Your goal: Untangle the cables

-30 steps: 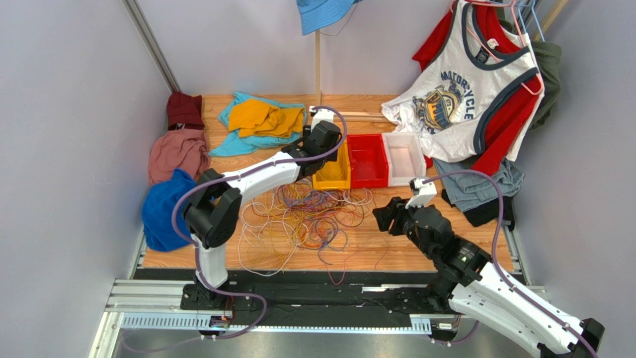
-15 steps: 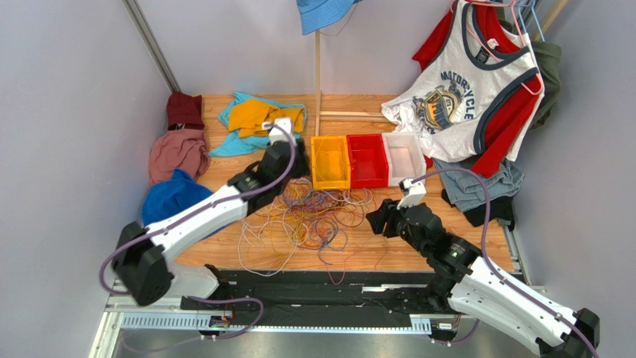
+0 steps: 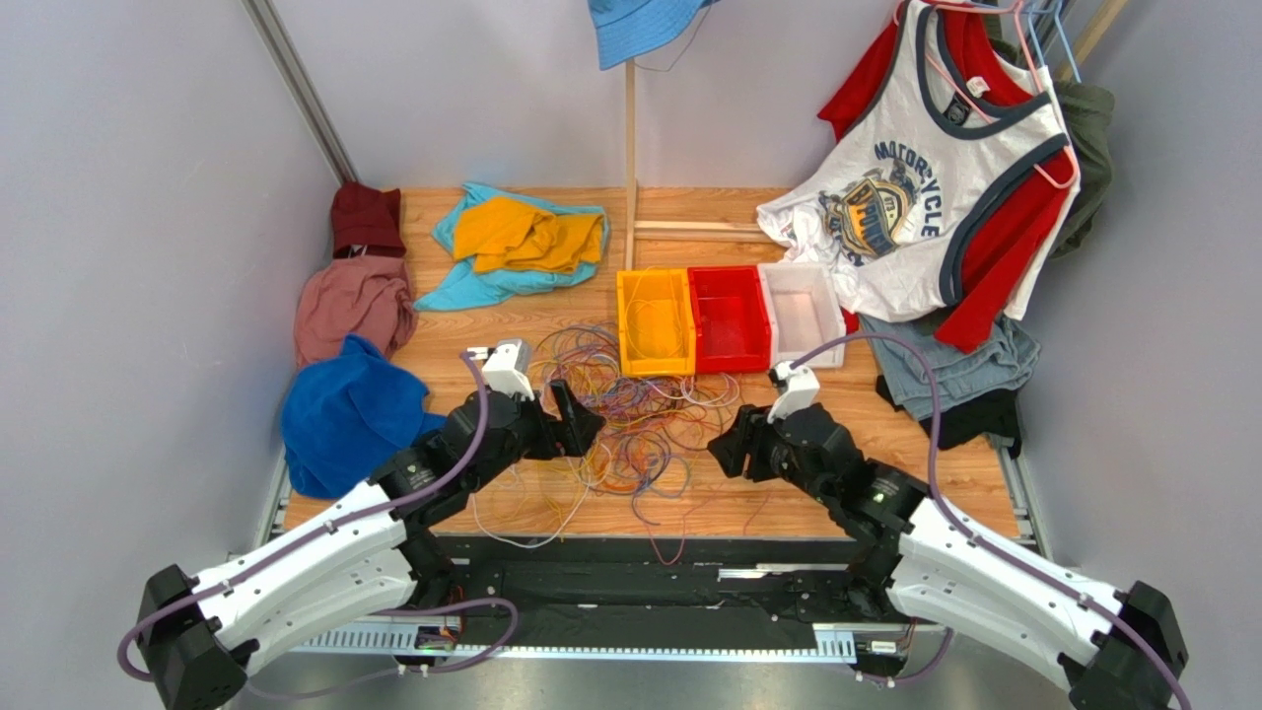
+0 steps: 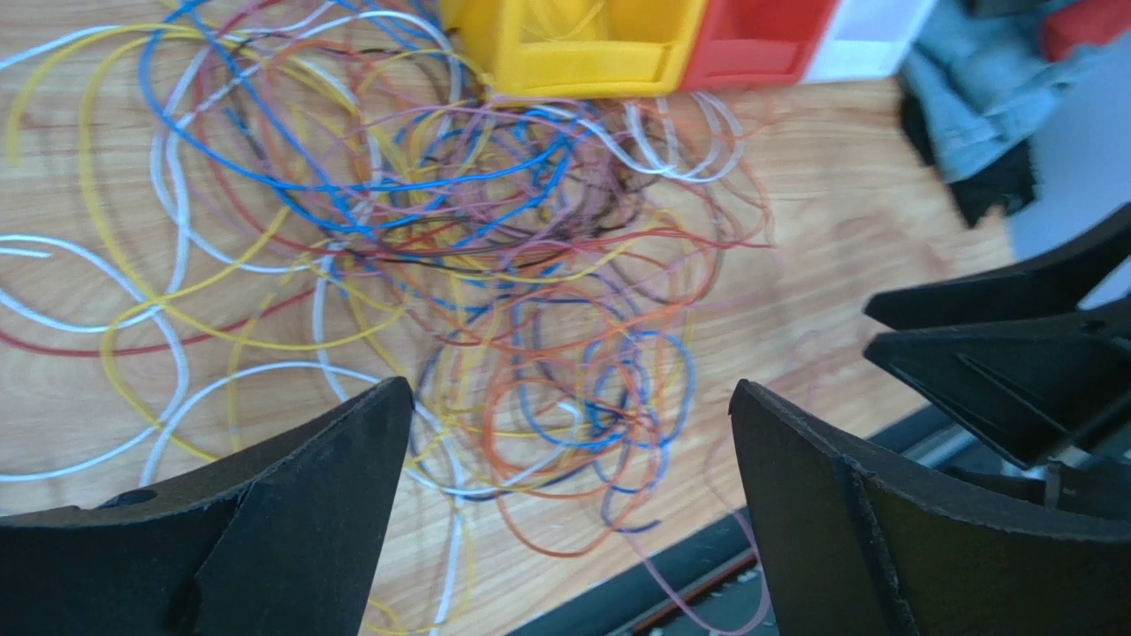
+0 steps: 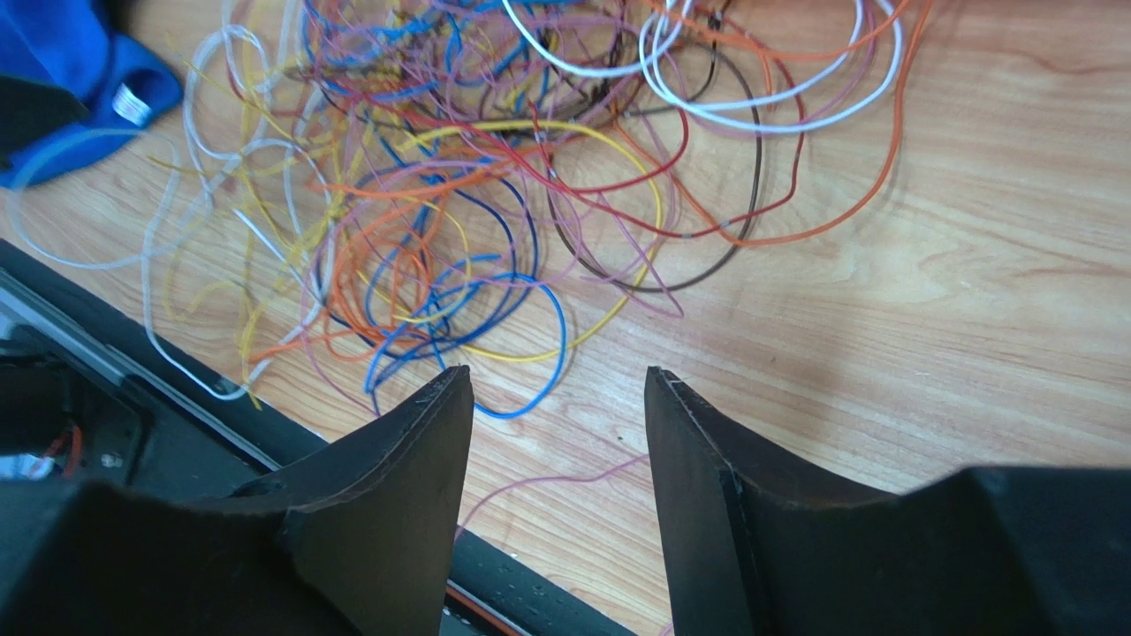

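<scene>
My left gripper moves to the right in the top view next and goes down to the yellow cable beside the orange and blue loops.
The cables (image 3: 630,429) lie in a tangled heap of white, yellow, orange, purple, blue and red loops on the wooden table, in front of the bins. My left gripper (image 3: 581,425) hangs at the heap's left side, jaws wide open and empty; the tangle (image 4: 531,305) spreads out beyond its fingers (image 4: 305,504). My right gripper (image 3: 722,448) sits at the heap's right side, open with nothing between its fingers (image 5: 425,464). Bare wood, one thin purple wire (image 5: 558,484) and the end of a blue loop lie under its gap; the cable heap (image 5: 452,225) is ahead.
Yellow (image 3: 656,323), red (image 3: 730,317) and white (image 3: 805,311) bins stand in a row behind the heap. Clothes lie around: a blue cloth (image 3: 344,411), pink (image 3: 351,303) and maroon pieces at left, teal and orange garments (image 3: 511,240) behind, shirts (image 3: 919,178) hanging at right. The black rail (image 3: 667,555) borders the near edge.
My left arm has swung back from the yellow bin to the heap's near left side, and its jaws have opened wide. My right gripper has crept leftward toward the heap.
</scene>
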{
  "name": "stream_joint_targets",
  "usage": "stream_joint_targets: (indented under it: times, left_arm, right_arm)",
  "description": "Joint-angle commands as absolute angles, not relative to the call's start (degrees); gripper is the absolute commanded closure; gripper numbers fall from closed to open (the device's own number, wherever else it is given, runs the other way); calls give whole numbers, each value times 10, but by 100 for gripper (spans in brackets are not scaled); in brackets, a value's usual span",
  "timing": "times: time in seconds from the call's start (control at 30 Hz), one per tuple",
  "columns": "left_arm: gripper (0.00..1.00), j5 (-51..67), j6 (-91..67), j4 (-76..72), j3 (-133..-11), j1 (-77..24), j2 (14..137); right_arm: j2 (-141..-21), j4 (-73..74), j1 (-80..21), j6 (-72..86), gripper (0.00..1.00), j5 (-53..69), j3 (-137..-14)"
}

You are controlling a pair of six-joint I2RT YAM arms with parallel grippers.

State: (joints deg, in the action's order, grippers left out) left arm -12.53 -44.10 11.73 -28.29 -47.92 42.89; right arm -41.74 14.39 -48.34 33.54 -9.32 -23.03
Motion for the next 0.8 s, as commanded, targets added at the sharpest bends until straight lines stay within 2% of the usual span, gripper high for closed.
stream_joint_targets:
  times: [0.0, 0.23, 0.43, 0.63, 0.67, 0.7, 0.77]
  left_arm:
    - [1, -110, -468, 117, -294, -506, 421]
    - [1, -92, -482, 43, -246, -535, 480]
    - [1, -76, -467, -35, -264, -542, 676]
    - [1, -77, -461, -79, -321, -550, 782]
    - [8, -83, -459, -62, -331, -550, 787]
    - [34, -86, -447, -52, -340, -550, 789]
    - [70, -111, -440, -11, -356, -550, 773]
  right_arm:
    - [-339, 169, -486, 354, 46, -140, -267]
    - [-297, 236, -486, 352, 46, -166, -298]
    - [-284, 246, -487, 368, 47, -153, -289]
    - [-271, 268, -487, 362, 48, -156, -296]
    - [-267, 272, -487, 361, 48, -155, -296]
    - [-264, 274, -487, 362, 48, -156, -297]
    - [-256, 275, -488, 361, 48, -154, -296]
